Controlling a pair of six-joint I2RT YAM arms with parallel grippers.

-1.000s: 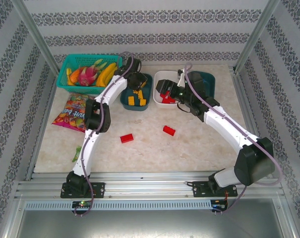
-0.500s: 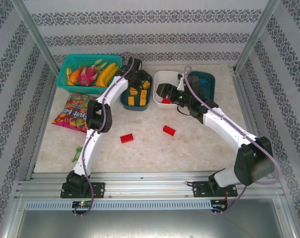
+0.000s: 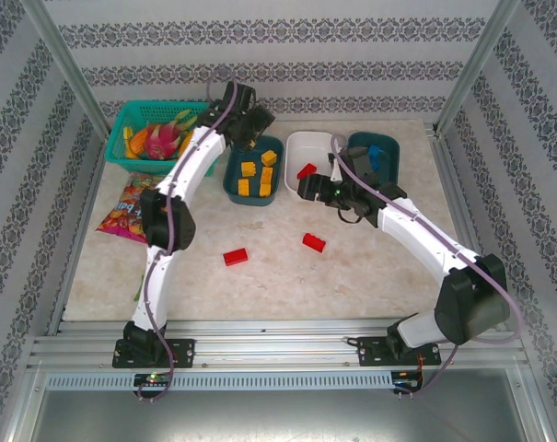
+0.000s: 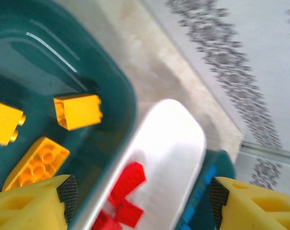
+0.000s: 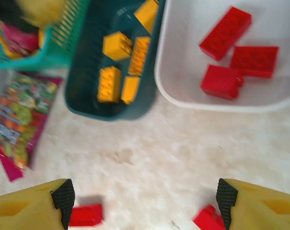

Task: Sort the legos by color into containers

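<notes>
The robot needs to move its right gripper back, turn it with the slant of the red lego nearer the white tub and lower it around that lego, since the lego is below and back.
Two red legos lie loose on the table, one (image 3: 235, 256) (image 5: 86, 214) left of the other (image 3: 314, 242) (image 5: 209, 219). The white tub (image 3: 296, 147) (image 5: 183, 57) holds three red legos (image 5: 225, 32). Several yellow legos (image 3: 259, 173) (image 5: 119, 69) sit in the left teal tub (image 3: 234, 189) (image 5: 82, 91). The right teal tub (image 3: 388, 161) (image 4: 221, 165) holds blue legos (image 3: 375, 150). My left gripper (image 3: 250, 120) (image 4: 142, 201) hangs open high over the tubs' back edge. My right gripper (image 3: 306, 189) (image 5: 145, 201) is open and empty over bare table, just in front of the white tub.
A bright teal mesh basket (image 3: 121, 129) of toy fruit stands at the back left. A colourful snack bag (image 3: 131, 212) (image 5: 17, 120) lies in front of it. Patterned walls and metal posts close in the table on three sides.
My left gripper has risen out of the yellow-lego tub toward the back wall. My right gripper has drawn back from the white tub toward the table's middle.
</notes>
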